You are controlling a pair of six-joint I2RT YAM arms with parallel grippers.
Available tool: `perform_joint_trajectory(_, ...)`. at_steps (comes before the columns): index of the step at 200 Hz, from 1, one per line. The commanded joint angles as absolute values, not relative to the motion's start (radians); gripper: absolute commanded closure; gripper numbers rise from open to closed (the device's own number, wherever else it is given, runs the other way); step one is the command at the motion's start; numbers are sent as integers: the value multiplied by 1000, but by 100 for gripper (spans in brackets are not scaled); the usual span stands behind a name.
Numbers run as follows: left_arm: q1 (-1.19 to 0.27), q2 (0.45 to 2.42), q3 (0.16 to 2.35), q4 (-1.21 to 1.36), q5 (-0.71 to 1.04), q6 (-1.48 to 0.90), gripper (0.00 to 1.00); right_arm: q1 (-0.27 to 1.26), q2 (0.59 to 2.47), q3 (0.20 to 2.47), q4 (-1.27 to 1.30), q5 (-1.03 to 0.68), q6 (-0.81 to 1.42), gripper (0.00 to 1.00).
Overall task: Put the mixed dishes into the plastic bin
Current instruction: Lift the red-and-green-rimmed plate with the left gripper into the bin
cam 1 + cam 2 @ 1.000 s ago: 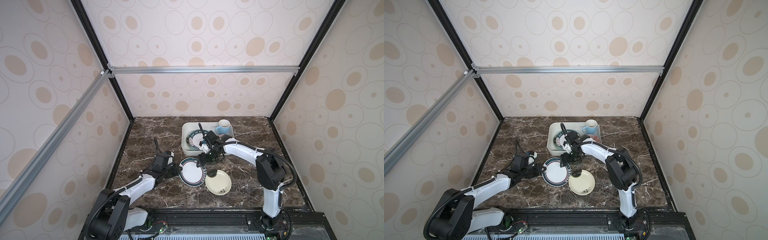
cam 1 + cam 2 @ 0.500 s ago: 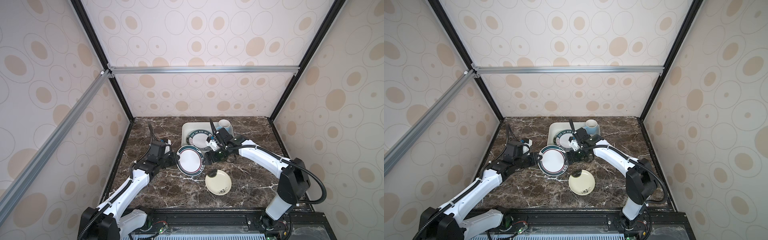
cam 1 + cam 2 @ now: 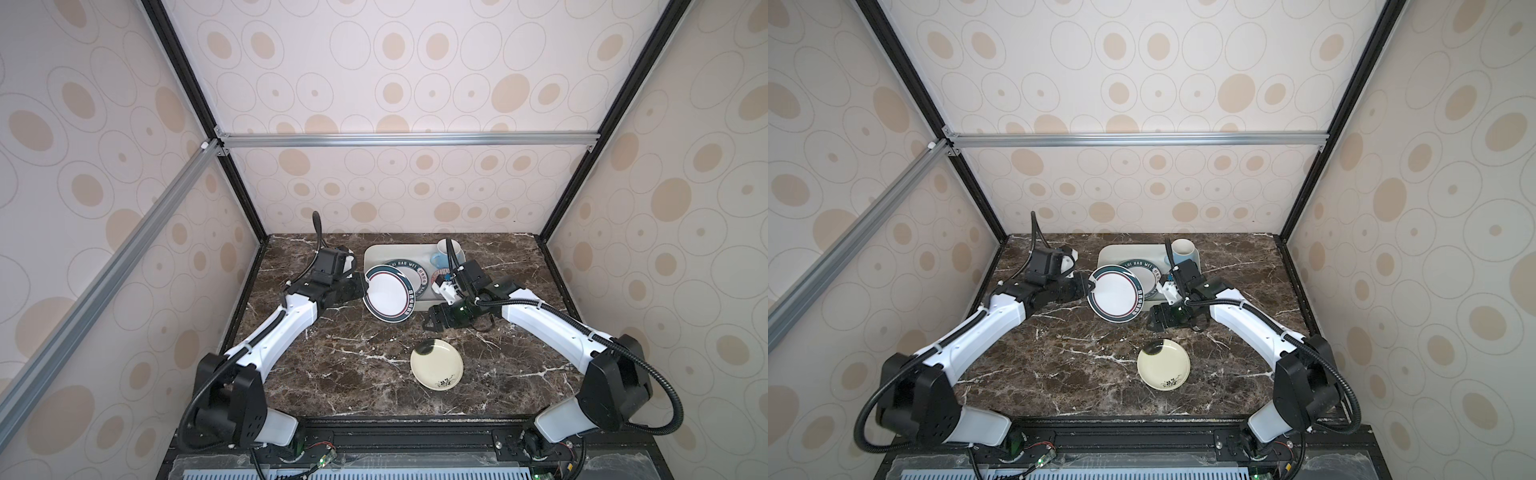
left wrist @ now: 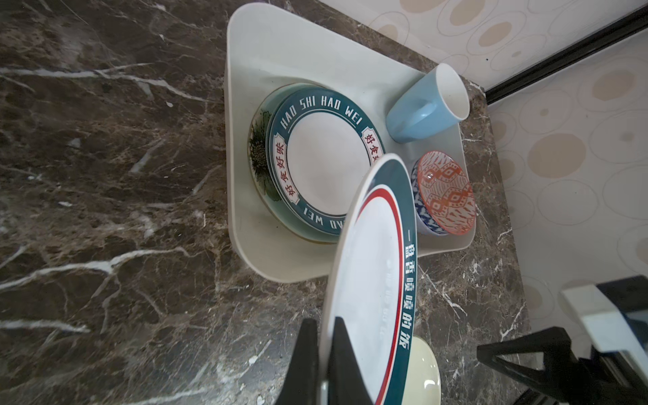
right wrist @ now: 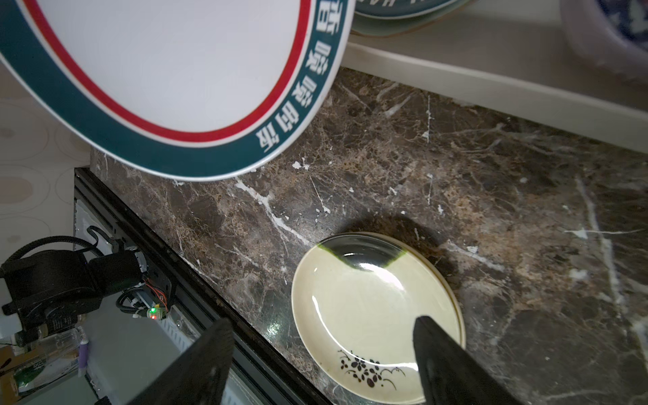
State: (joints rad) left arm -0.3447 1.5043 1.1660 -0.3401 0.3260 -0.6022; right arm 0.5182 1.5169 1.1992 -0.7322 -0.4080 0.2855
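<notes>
The held plate overhangs the bin's near side, so next I will move my left gripper outward and down onto the lettered plate (image 4: 326,164) in the bin to release the held plate's rim.
My left gripper (image 4: 324,324) is shut on the rim of a white plate with a teal and red border (image 3: 388,297). The plate hangs tilted above the table, overlapping the plastic bin's (image 3: 399,251) near-left corner. Inside the bin (image 4: 245,105) a white lettered plate (image 4: 326,164) lies on the teal flower plate (image 4: 257,154), beside a red-patterned bowl (image 4: 445,193) and a light-blue mug (image 4: 417,112). My right gripper (image 3: 432,320) stands open and empty right of the held plate, above the small cream plate (image 5: 375,308) on the table.
The dark marble table (image 3: 332,365) ends in a black front rail (image 3: 415,428). Patterned walls and black frame posts close in the sides and back. The right arm's wrist and cable (image 3: 461,278) hang over the bin's right end.
The left gripper has lifted the teal-rimmed plate off the table and carried it back toward the bin. The right gripper has drawn away from the plate to the right.
</notes>
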Motion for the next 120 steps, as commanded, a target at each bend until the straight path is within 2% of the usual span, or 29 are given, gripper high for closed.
perform_joint_trajectory(1, -342, 1610, 1302, -278, 366, -573, 100, 496, 1477, 1181, -738, -427, 263, 16)
perform_joint_trajectory(57, -338, 1916, 1585, -323, 377, -540, 100, 478, 1444, 1195, -750, -414, 264, 16)
perform_joint_trajectory(120, -325, 2073, 1703, -336, 412, -530, 100, 435, 1460, 1251, -786, -397, 257, 16)
